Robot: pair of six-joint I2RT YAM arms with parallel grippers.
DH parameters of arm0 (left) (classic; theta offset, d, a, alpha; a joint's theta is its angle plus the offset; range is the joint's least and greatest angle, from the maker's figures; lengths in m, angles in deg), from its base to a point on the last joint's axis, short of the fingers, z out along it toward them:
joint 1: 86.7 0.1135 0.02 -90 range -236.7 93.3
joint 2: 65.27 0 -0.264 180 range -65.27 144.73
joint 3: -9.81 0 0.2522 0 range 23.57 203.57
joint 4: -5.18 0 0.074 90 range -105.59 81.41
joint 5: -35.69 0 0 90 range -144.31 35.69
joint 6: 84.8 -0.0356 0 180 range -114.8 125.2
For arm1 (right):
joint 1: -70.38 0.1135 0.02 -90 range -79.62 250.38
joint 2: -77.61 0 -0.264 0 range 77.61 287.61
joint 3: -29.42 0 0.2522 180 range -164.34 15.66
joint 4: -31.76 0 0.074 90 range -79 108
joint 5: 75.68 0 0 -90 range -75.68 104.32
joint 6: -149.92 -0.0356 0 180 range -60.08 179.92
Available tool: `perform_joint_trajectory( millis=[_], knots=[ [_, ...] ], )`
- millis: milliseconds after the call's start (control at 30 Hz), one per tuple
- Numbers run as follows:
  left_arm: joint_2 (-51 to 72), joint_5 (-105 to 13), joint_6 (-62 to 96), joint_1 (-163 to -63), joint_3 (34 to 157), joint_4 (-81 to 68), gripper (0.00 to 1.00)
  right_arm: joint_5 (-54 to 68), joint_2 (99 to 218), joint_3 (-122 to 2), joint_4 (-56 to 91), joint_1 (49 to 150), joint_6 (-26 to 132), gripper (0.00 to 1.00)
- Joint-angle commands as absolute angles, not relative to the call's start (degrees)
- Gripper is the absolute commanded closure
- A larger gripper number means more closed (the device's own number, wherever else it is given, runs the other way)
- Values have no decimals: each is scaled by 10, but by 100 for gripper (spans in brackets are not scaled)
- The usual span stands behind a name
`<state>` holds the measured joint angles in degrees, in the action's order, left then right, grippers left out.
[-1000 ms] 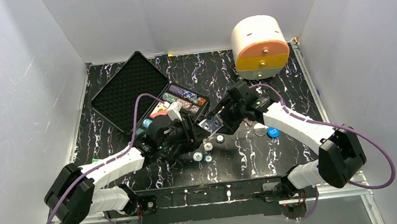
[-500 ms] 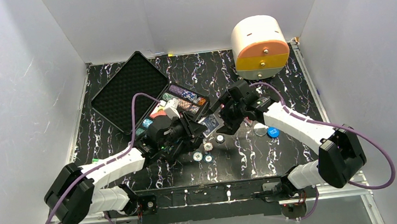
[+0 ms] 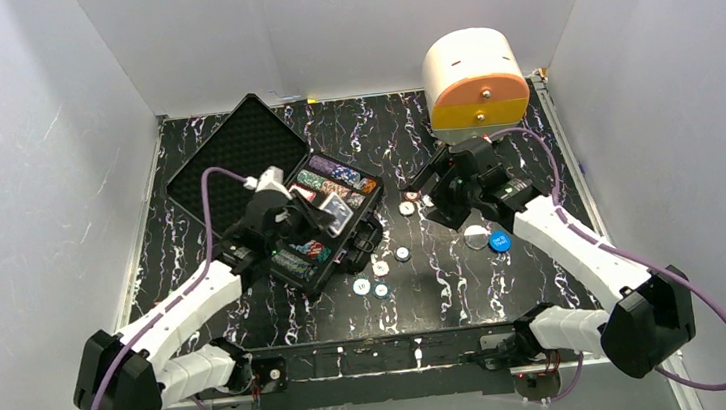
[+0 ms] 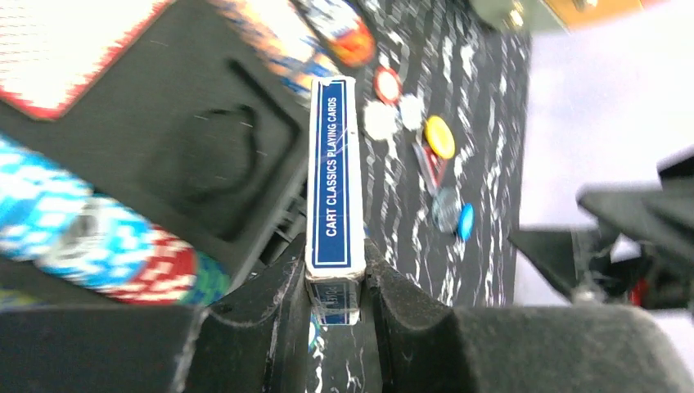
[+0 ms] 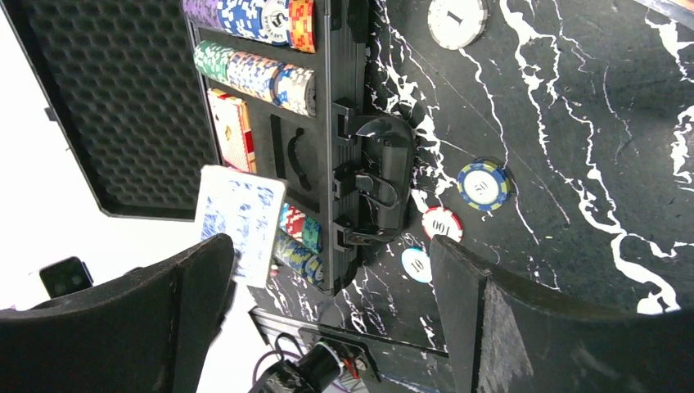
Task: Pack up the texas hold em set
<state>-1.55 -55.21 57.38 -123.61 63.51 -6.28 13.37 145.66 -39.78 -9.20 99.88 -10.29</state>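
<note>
The left gripper lowers the blue card deck into the empty card slot (image 4: 216, 154) next.
The texas hold em set's black case (image 3: 297, 275) lies open at the left, foam lid (image 3: 230, 166) folded back, chip rows (image 3: 335, 182) inside. My left gripper (image 3: 332, 218) is shut on the blue card deck (image 4: 335, 168), holding it on edge above the case, near the empty card slot (image 4: 219, 155). A red deck (image 5: 230, 129) lies in the slot beside it. My right gripper (image 3: 430, 190) hangs open and empty right of the case; its wrist view shows the case rim (image 5: 340, 115) and the blue deck (image 5: 241, 223). Loose chips (image 3: 381, 269) and discs (image 3: 499, 242) lie on the table.
A white-and-orange drawer box (image 3: 476, 84) stands at the back right, just behind my right arm. White walls close in the black marbled table (image 3: 392, 132) on three sides. Chips marked 50 (image 5: 484, 185), 100 (image 5: 442, 223) and 10 (image 5: 416, 264) lie beside the case handle (image 5: 381, 176).
The blue deck passed from my right gripper to my left, which shut on it and carried it back-left over the case. The right gripper opened and drew back to the right.
</note>
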Motion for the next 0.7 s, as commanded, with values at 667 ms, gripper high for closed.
perform_joint_trajectory(
  millis=[667],
  knots=[
    [97,-413,758,-1113,635,-10,93,133,1430,-359,-71,1000,-70,6]
  ],
)
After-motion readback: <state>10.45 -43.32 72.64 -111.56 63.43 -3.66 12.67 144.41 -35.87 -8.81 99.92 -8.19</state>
